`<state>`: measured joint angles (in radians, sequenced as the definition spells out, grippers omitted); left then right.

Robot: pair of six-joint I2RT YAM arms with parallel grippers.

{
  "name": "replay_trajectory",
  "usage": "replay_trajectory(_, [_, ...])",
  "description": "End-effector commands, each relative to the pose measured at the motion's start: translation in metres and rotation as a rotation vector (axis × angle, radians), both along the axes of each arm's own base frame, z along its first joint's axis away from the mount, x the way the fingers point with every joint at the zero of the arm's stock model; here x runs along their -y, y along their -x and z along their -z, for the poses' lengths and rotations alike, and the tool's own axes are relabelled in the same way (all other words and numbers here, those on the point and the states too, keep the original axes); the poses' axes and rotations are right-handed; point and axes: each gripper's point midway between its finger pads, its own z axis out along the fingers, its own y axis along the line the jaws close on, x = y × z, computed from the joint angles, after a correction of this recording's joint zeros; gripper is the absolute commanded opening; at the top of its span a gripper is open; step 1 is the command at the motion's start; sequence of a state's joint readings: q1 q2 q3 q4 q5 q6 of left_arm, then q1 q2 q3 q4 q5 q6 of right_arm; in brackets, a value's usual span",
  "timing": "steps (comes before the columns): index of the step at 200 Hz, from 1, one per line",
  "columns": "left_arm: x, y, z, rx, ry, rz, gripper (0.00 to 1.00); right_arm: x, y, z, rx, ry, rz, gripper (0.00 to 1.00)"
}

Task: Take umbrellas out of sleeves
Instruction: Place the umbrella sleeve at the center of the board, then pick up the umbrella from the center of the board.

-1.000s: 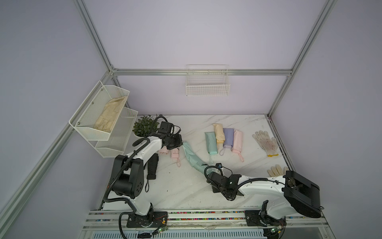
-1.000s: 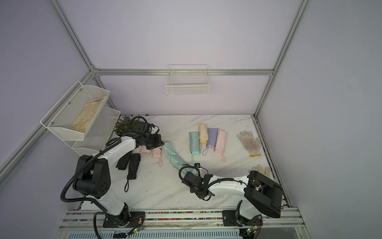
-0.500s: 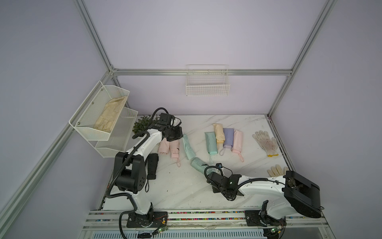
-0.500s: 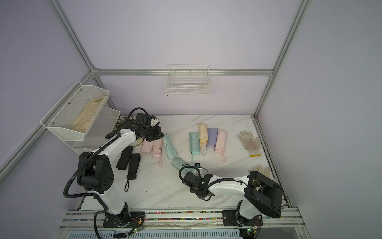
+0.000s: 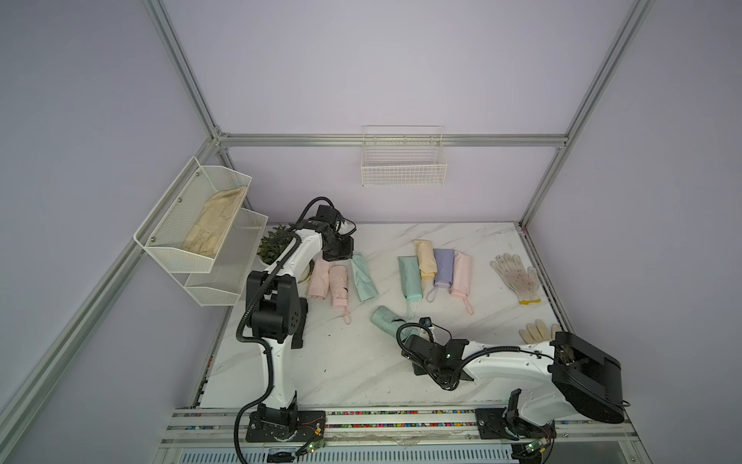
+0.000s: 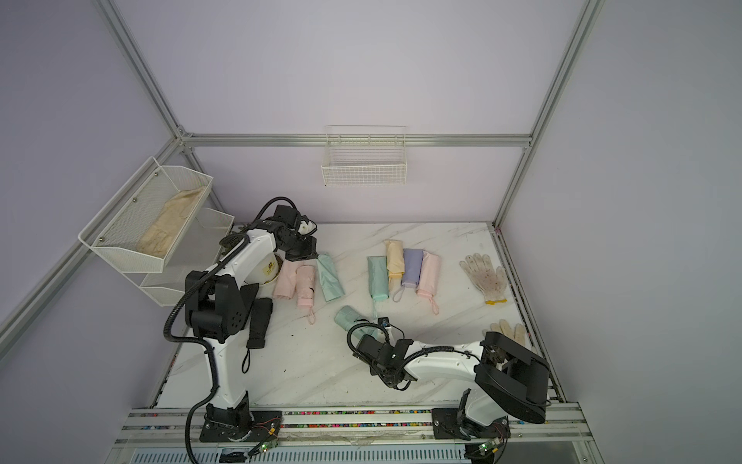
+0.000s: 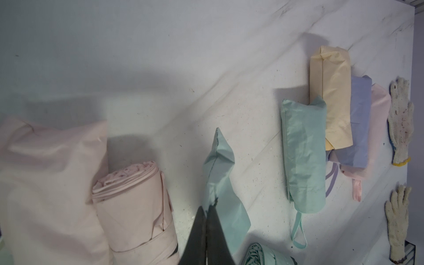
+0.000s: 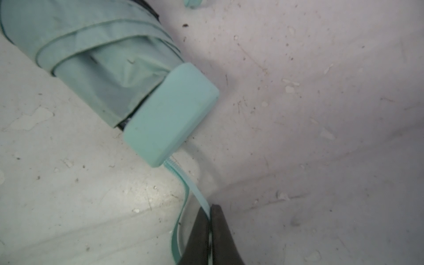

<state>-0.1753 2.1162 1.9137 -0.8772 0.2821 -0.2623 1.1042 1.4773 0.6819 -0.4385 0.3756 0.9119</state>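
Observation:
I will next pull the empty mint sleeve (image 5: 363,277) outward with my left gripper, farther from the bare mint umbrella, and release it on the clear tabletop just outward of it.
My left gripper (image 7: 208,207) is shut on an empty mint sleeve (image 5: 363,277), which lies limp beside a bare pink umbrella (image 5: 339,285) and a flat pink sleeve (image 5: 319,279) at the back left. The bare mint umbrella (image 5: 386,320) lies near the table's middle, apart from its sleeve. Its handle cap (image 8: 169,114) points at my right gripper (image 8: 210,212), which is shut on the umbrella's wrist loop (image 8: 183,220). Mint (image 5: 410,277), yellow (image 5: 426,259), lavender (image 5: 443,267) and pink (image 5: 461,275) sleeved umbrellas lie side by side at the back.
A black umbrella (image 6: 261,317) lies by the left arm's base. A white knit glove (image 5: 516,277) and beige gloves (image 5: 538,331) lie at the right edge. A potted plant (image 5: 275,245) and mesh racks (image 5: 192,225) stand at the back left. A wire basket (image 5: 403,164) hangs on the wall.
The mint sleeve was stretched between both grippers. My left gripper has pulled it off toward the back left, and the mint umbrella now lies bare by my right gripper.

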Motion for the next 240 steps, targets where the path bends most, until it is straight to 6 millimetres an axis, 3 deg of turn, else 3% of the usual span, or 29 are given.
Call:
replay_trajectory(1, [-0.017, -0.019, -0.016, 0.051, -0.056, 0.028, 0.00, 0.016, 0.011, 0.010, -0.039, 0.077, -0.004, 0.09])
replay_trajectory(42, [-0.022, -0.039, -0.008, 0.061, -0.068, 0.036, 0.01, 0.016, 0.010, 0.011, -0.038, 0.081, -0.004, 0.10])
replay_trajectory(50, [-0.022, -0.042, -0.008, 0.065, -0.074, 0.036, 0.14, 0.016, 0.010, 0.011, -0.037, 0.082, -0.004, 0.10])
replay_trajectory(64, [-0.024, -0.047, -0.011, 0.077, -0.082, 0.028, 0.49, 0.017, 0.010, 0.011, -0.037, 0.082, -0.004, 0.10])
replay_trajectory(87, [-0.029, -0.050, -0.022, 0.104, -0.100, 0.005, 0.70, 0.016, 0.010, 0.010, -0.037, 0.082, -0.004, 0.10])
replay_trajectory(111, [-0.034, -0.044, -0.042, 0.122, -0.099, -0.046, 0.73, 0.015, 0.010, 0.010, -0.037, 0.080, -0.006, 0.11])
replay_trajectory(134, [-0.023, -0.021, -0.067, 0.125, -0.006, -0.083, 0.73, 0.006, 0.010, 0.007, -0.040, 0.056, -0.060, 0.17])
replay_trajectory(148, [-0.013, -0.002, -0.085, 0.157, 0.068, -0.082, 0.73, -0.003, 0.013, 0.000, -0.046, 0.026, -0.121, 0.29])
replay_trajectory(173, [0.001, 0.027, -0.106, 0.227, 0.194, -0.079, 0.73, -0.035, 0.006, -0.039, 0.019, -0.100, -0.222, 0.54])
replay_trajectory(185, [0.006, 0.038, -0.111, 0.250, 0.211, -0.065, 0.73, -0.046, 0.000, -0.063, 0.069, -0.139, -0.258, 0.57])
replay_trajectory(212, [0.012, 0.051, -0.108, 0.272, 0.199, -0.028, 0.72, -0.070, -0.015, -0.102, 0.155, -0.140, -0.339, 0.82])
replay_trajectory(240, [0.027, 0.058, -0.120, 0.273, 0.274, 0.014, 0.72, -0.089, -0.039, -0.090, 0.168, 0.029, -0.423, 0.94])
